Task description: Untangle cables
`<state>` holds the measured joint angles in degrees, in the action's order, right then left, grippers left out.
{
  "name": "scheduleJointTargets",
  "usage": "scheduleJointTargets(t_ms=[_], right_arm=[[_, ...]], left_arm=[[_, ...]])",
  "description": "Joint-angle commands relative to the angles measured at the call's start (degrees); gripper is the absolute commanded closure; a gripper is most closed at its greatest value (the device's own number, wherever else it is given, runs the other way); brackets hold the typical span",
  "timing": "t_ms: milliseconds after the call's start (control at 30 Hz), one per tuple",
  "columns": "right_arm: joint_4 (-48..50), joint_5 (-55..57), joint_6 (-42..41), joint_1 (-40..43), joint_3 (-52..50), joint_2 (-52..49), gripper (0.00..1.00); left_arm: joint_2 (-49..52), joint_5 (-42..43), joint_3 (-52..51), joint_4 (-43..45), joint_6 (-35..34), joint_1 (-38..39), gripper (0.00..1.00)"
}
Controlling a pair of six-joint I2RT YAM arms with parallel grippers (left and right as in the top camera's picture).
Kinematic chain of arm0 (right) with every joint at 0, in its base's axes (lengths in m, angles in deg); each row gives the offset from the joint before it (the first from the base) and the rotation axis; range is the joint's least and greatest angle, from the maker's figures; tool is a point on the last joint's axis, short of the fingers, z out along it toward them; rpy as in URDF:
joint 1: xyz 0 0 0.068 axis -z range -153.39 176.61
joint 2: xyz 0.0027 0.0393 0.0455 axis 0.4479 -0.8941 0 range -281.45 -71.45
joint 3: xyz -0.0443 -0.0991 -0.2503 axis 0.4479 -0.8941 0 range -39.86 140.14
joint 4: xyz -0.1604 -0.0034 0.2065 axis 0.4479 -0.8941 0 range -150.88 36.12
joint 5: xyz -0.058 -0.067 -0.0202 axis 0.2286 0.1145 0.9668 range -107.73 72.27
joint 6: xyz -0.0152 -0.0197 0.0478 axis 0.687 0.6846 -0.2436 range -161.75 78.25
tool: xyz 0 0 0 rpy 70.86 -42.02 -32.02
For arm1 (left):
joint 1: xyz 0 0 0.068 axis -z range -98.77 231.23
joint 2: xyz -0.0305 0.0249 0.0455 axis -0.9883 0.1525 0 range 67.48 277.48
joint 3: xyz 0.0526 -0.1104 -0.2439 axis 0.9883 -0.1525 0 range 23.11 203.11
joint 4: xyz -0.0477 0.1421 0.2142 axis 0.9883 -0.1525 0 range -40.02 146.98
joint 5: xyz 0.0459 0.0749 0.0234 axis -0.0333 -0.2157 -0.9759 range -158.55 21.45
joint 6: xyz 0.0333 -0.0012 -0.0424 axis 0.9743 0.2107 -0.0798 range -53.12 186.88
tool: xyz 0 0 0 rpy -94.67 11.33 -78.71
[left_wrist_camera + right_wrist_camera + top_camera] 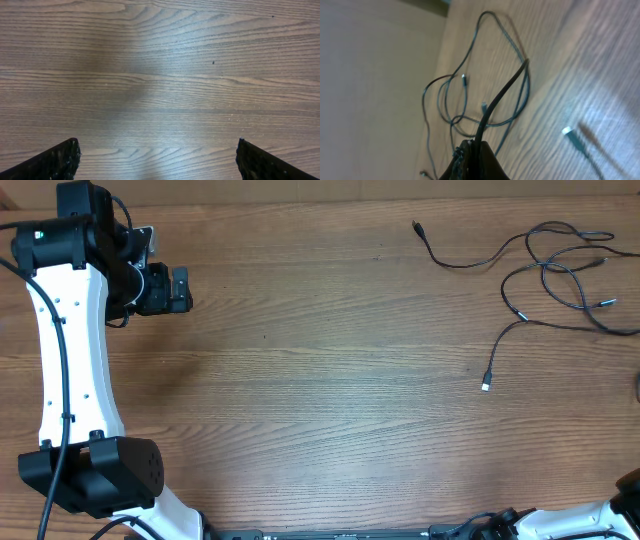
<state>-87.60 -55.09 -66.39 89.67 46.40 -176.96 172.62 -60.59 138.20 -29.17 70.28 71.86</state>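
Note:
The held cable runs over the other loops. My right gripper needs to pull back from them, over the bare wood beside the silver-tipped plug, and release it.
The cables (560, 270) are thin black cords lying in a loose tangle at the table's far right. One plug end (486, 385) trails toward the middle and another (416, 226) lies near the back edge. In the right wrist view my right gripper (479, 152) is shut on one black cable (502, 95), which runs up from the fingers over the other loops (460, 107). A silver-tipped plug (568, 132) lies to its right. My left gripper (182, 288) is open and empty over bare wood at the far left, far from the cables; its fingertips (157, 157) show nothing between them.
The wooden table (320, 360) spans the overhead view. The left arm's white link and black base (90, 470) stand at the front left. Part of the right arm (600, 515) shows at the front right corner. The table edge (440, 30) lies close beside the tangle.

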Motion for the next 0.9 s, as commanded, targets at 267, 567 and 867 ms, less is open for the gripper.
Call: scheduleJointTargets(t_ms=[267, 567, 867], right_arm=[[-2.8, 37.3, -0.4, 0.4, 1.5, 0.4, 0.96], [-2.9, 36.2, -0.4, 0.4, 1.5, 0.3, 0.00], [-4.1, 22.1, 5.8, 0.1, 1.5, 0.4, 0.00]], left_arm=[[0.2, 0.6, -0.2, -0.1, 0.9, 0.4, 0.00], [0.2, 0.6, -0.2, -0.1, 0.9, 0.4, 0.00], [0.2, 0.6, -0.2, -0.1, 0.9, 0.4, 0.00]])
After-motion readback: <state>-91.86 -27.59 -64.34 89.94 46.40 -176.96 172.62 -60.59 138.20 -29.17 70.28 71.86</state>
